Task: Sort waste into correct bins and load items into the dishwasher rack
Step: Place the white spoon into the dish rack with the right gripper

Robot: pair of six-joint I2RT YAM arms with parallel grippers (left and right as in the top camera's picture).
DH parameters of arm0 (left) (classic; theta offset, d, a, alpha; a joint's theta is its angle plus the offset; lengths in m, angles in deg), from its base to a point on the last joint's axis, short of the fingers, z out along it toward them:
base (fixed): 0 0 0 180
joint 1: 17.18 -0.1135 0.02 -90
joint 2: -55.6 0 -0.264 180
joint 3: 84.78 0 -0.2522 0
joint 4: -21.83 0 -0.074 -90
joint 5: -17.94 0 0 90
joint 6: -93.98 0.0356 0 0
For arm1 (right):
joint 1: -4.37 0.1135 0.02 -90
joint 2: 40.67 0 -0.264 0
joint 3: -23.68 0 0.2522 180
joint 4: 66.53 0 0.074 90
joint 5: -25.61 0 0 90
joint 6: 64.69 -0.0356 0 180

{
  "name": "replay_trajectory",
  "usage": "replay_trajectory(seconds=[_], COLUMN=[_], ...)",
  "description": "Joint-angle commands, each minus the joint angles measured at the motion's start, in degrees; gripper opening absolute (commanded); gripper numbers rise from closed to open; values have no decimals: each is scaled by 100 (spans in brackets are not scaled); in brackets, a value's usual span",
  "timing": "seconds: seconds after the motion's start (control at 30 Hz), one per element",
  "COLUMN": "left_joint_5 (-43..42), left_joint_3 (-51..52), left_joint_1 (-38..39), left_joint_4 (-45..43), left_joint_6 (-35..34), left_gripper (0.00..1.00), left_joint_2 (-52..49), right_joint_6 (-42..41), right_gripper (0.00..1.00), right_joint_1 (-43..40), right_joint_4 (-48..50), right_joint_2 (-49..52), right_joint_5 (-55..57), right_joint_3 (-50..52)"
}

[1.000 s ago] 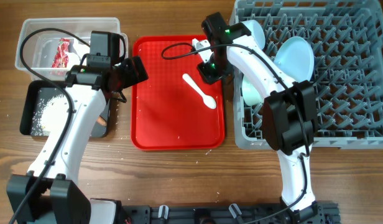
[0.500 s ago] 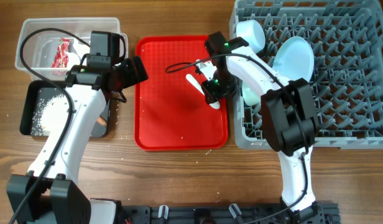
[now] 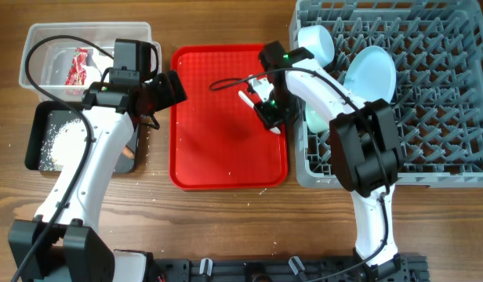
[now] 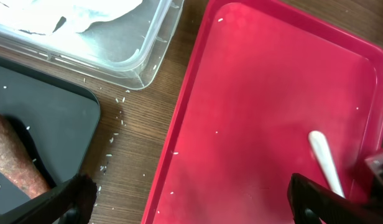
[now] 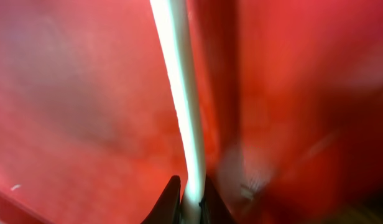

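The robot's right gripper will lift off the tray, move across and down onto the rack wires beyond the blue plate, and let go of the spoon point(image 3: 247, 99), because those pegs are empty.
My right gripper point(image 3: 269, 113) is down on the red tray point(image 3: 218, 157) and shut on the white plastic spoon point(image 3: 247, 99); the right wrist view shows its handle point(image 5: 179, 93) pinched between the fingertips point(image 5: 190, 202). My left gripper point(image 4: 191, 199) is open and empty, hovering over the tray's left edge point(image 4: 179, 149). The clear tub point(image 3: 38, 47) holds a red-and-white wrapper point(image 3: 77, 66) and white tissue point(image 4: 73, 12). The black tray point(image 3: 38, 117) holds rice point(image 3: 65, 145) and a brown food stick point(image 4: 17, 168). The grey rack point(image 3: 430, 94) holds a pale blue plate point(image 3: 372, 70) and bowls point(image 3: 316, 43).
Loose rice grains point(image 4: 114, 134) lie on the wooden table between the black tray and the red tray, and a few lie on the red tray point(image 3: 226, 174). The rack stands right against the red tray's right side.
My right gripper came down from the tray's far right corner onto the spoon and closed on it; the spoon's bowl end is now partly hidden under it. The left arm stayed still.
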Motion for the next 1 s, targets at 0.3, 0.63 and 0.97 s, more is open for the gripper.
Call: replay_trajectory(seconds=[0.3, 0.63, 0.97], left_joint_5=[81, 79, 81], left_joint_3=[-48, -48, -48], left_joint_1=[-37, -35, -37], left_joint_4=[2, 2, 2], left_joint_6=[11, 11, 11], left_gripper=[100, 100, 100], left_joint_2=[105, 105, 105], right_joint_6=[-3742, -7060, -5847], right_gripper=[4, 4, 4], right_joint_1=[-758, -2232, -2422], right_joint_4=[-1099, -2771, -2771], right_joint_2=[-1810, -2105, -2229], right_joint_5=[2603, 3497, 3696], right_joint_3=[-2168, -1314, -1263])
